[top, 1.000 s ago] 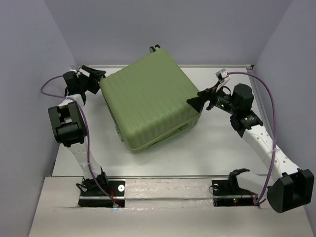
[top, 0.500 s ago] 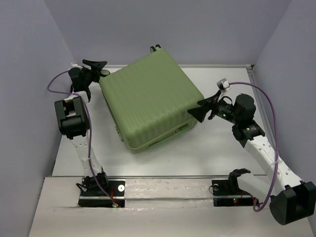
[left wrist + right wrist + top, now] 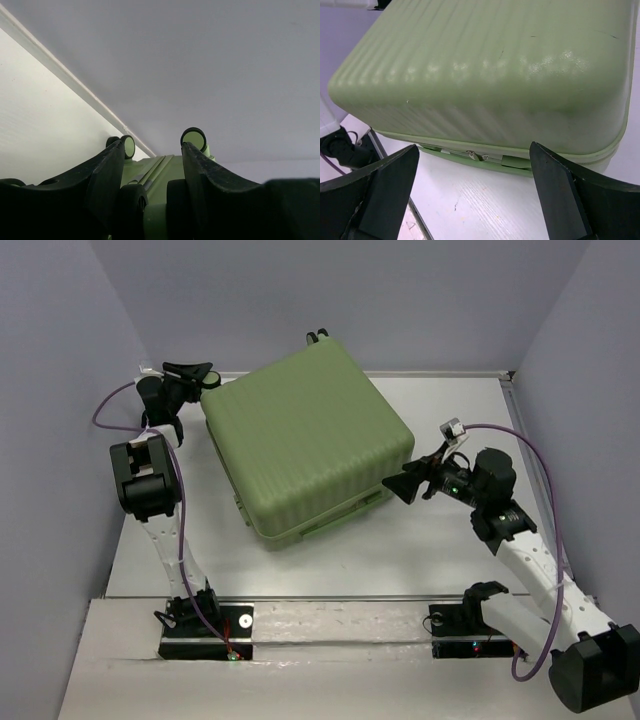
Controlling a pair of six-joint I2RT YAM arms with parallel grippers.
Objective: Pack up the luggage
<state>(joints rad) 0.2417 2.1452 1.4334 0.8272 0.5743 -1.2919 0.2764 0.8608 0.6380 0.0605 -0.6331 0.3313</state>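
My left gripper rises with the wheel next, drawing it back a little toward my base, and then releases it at that higher spot. The black wheel (image 3: 212, 380) sits between my fingers above the table.
The luggage (image 3: 305, 445) is a light-green ribbed suitcase lying flat with its lid down, mid-table. My left gripper (image 3: 203, 376) is at its back left corner. In the left wrist view this gripper (image 3: 152, 145) has its fingers closed in on both sides of a black wheel with a green hub (image 3: 152, 212). Two more wheels show beyond. My right gripper (image 3: 392, 483) is wide open just off the suitcase's near right side. In the right wrist view it (image 3: 474, 150) faces the seam and a metal zipper pull (image 3: 476, 156), not touching them.
The white table (image 3: 450, 540) is bounded by grey walls at the back and both sides. A raised white rim (image 3: 65, 75) runs along the back edge behind the suitcase. The arm bases (image 3: 205, 625) sit on the near edge.
My right gripper has drawn back toward the near side, along the suitcase's right edge. My left gripper has moved toward the back corner and narrowed around the wheel. The suitcase barely shifted.
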